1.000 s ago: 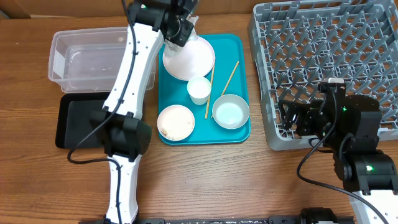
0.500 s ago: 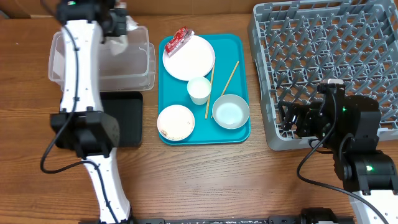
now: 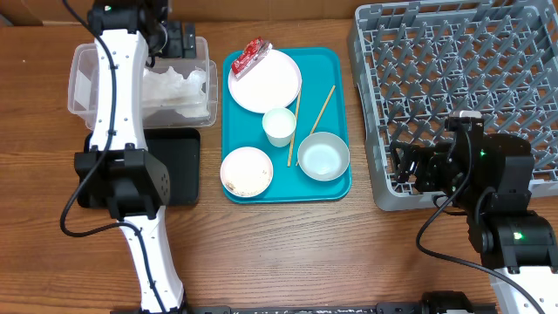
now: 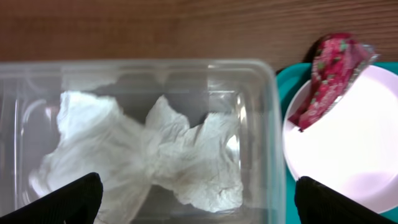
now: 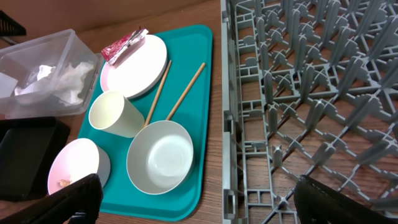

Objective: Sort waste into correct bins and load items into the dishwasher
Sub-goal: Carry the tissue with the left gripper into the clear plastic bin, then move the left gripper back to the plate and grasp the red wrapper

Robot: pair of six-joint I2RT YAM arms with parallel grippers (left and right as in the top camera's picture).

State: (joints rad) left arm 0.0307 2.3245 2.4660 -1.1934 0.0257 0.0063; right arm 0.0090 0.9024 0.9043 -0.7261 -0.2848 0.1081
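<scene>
My left gripper needs to move across to its right in the overhead view, turn and lower astride the red wrapper, over its near end (image 3: 241, 67) (image 4: 303, 118), because the wrapper lies below the gripper on that side.
Crumpled white napkins (image 4: 155, 155) lie loose inside the clear tub (image 3: 87, 87). My left gripper (image 4: 199, 202) hovers open above them, holding nothing. On the teal tray (image 3: 336, 70) a red wrapper (image 3: 253, 52) rests on the rim of the pale plate (image 3: 266, 80). Below it stand a white cup (image 3: 279, 126), two chopsticks (image 3: 321, 109) and two bowls (image 3: 323, 157), the left bowl (image 3: 246, 170) speckled with rice. My right gripper (image 5: 199, 202) is open and empty at the near left corner of the grey dish rack (image 3: 453, 87).
A shallow black tray (image 3: 183, 166) lies in front of the tub, partly under my left arm. The teal tray sits between the tub and the rack, close to both. Bare wooden table spreads along the front.
My left gripper swung from the plate over to the tub, opened, and dropped the napkins into it. The right arm has not moved.
</scene>
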